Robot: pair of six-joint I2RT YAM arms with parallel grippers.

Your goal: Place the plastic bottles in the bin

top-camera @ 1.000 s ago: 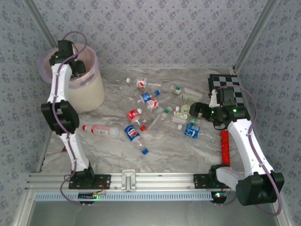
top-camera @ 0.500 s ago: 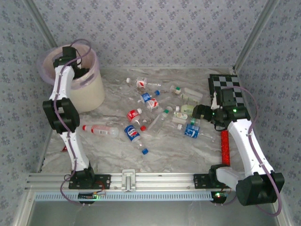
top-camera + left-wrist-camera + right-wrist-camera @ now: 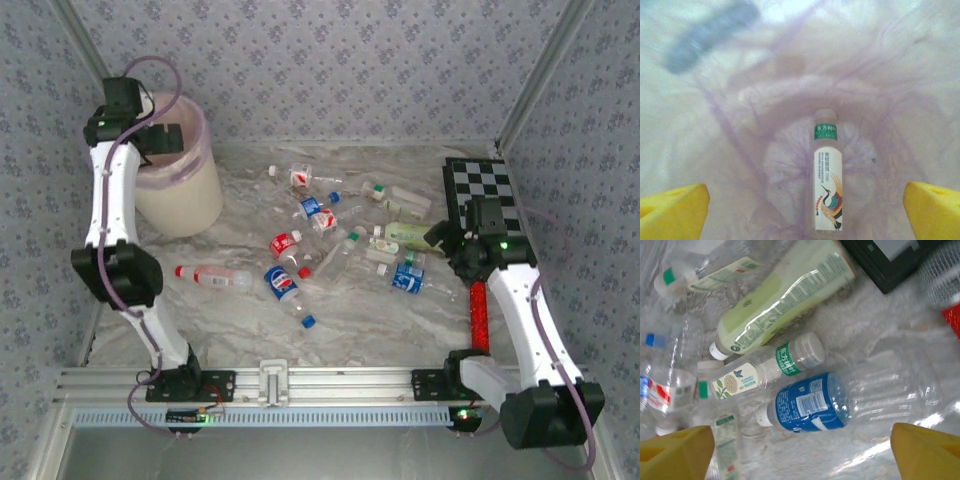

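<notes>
The robot's right gripper is open and will go down onto the blue-labelled bottle's clear bottom end (image 3: 443,286) (image 3: 897,387) and close around it, because that end is free of the other bottles.
The cream-white bin (image 3: 190,195) with its pink-lilac bag stands at the back left. My left gripper (image 3: 160,140) hovers open over its mouth. In the left wrist view the gripper (image 3: 804,212) looks down at the bag (image 3: 740,100), its yellow tips far apart. One crane-labelled bottle (image 3: 827,185) lies at the bottom. Several bottles lie scattered mid-table, among them a blue-labelled one (image 3: 283,283) and a red-capped one (image 3: 215,276). My right gripper (image 3: 440,238) is open above the right cluster. In the right wrist view the gripper (image 3: 802,452) is empty over a blue-labelled bottle (image 3: 810,402) and a pale-green one (image 3: 785,295).
A black-and-white chequered board (image 3: 480,185) lies at the back right, just behind my right wrist. A red cylinder (image 3: 478,315) lies along the right side under the right arm. Patterned walls close in the table on three sides.
My left gripper has risen out of the bin and shifted left over its rim. My right gripper has drawn back to the right, away from the bottle cluster.
</notes>
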